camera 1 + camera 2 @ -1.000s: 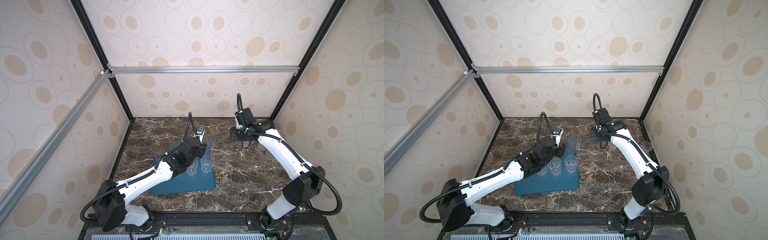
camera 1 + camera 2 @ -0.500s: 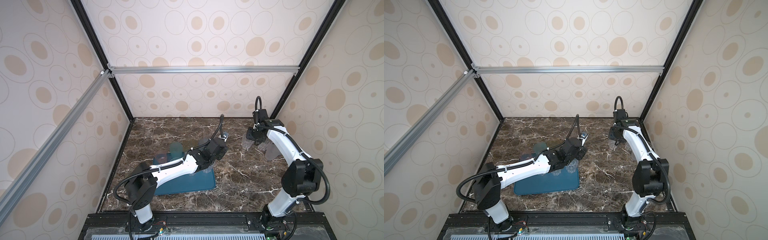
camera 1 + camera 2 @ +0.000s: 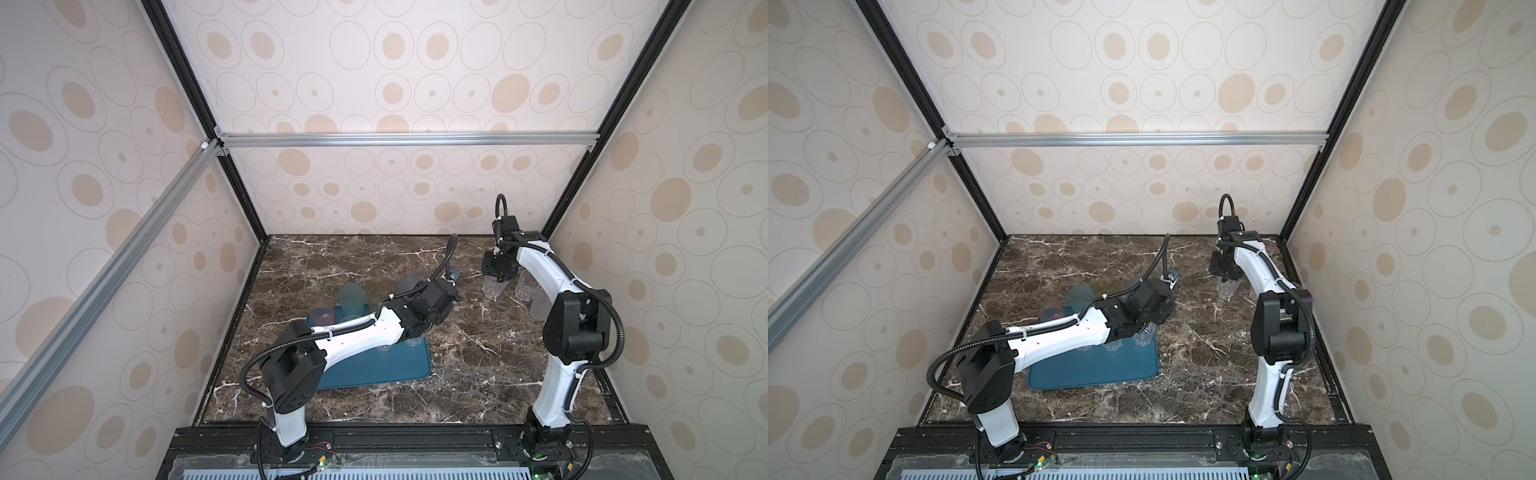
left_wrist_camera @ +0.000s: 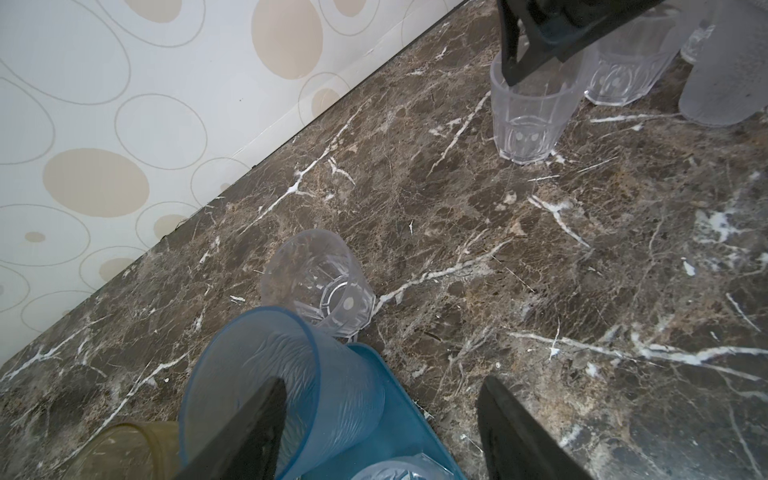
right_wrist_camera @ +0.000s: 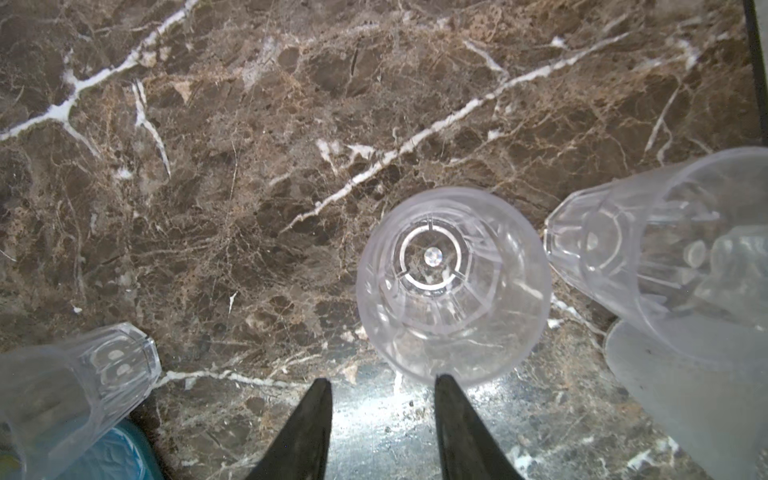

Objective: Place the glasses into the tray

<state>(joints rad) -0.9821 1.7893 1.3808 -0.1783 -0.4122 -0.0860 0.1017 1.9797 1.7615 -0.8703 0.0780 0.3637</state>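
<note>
Next, my right gripper will lower and ease outward onto the tray-side rim of the upright clear glass (image 3: 485, 280) (image 5: 361, 300), since that rim stands below and outward of it.
The teal-blue tray (image 3: 382, 370) lies left of centre, partly under my left arm. Pink (image 3: 323, 318) and teal-green (image 3: 352, 299) glasses stand at its far side, clear ones (image 3: 413, 341) near its right edge. My left gripper (image 4: 382, 395) hangs open and empty past the tray's far right corner, beside a blue glass (image 4: 282, 386) and a clear faceted glass (image 4: 320, 282). My right gripper (image 5: 382, 384) is open over the back right; one fingertip (image 5: 444, 384) is at the rim of an upright clear glass (image 5: 453, 282), with only table between the jaws.
More glasses crowd the back right: a second clear glass (image 5: 623, 257) and a frosted one (image 5: 685, 374) right beside the first. A yellow-brown glass (image 4: 124, 449) stands next to the blue one. The side wall (image 3: 623, 249) is close to the right arm. Bare marble (image 3: 478, 365) lies between tray and right arm.
My left gripper has reached from over the tray out past its far right corner and opened wider. My right gripper has stayed near the back right glasses.
</note>
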